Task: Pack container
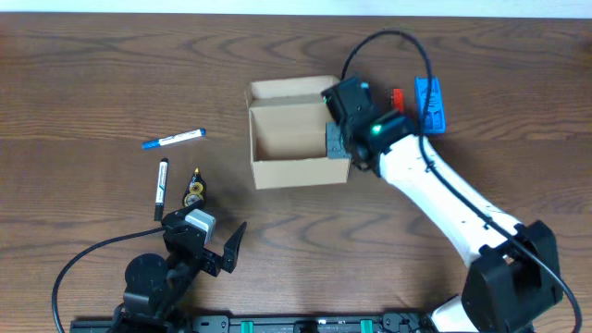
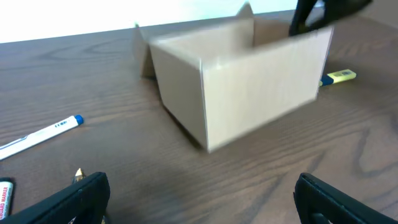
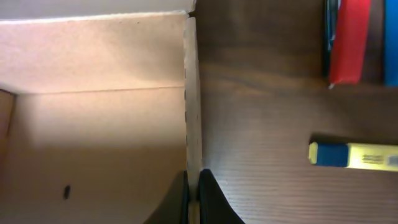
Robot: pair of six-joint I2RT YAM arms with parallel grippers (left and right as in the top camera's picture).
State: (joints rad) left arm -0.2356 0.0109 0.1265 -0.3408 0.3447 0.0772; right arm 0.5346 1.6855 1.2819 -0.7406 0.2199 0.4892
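The crooked box, its side (image 3: 194, 177) still between my right gripper's fingers, comes down onto the table next, then my right gripper opens there.
The container (image 1: 291, 171) is an open tan cardboard box at the table's middle, its flap lid folded back at the far side. It also shows in the left wrist view (image 2: 249, 87) and the right wrist view (image 3: 93, 124), where it looks empty inside. My right gripper (image 3: 193, 193) is shut on the box's right wall, one finger inside and one outside; from overhead it sits at the box's right edge (image 1: 337, 139). My left gripper (image 2: 199, 199) is open and empty, low near the front edge (image 1: 217, 245), facing the box.
A blue-and-white pen (image 1: 173, 139), a black marker (image 1: 161, 188) and a small yellow-black item (image 1: 194, 190) lie left of the box. A yellow-blue highlighter (image 3: 353, 155), a red item (image 1: 399, 96) and a blue item (image 1: 428, 104) lie right of it.
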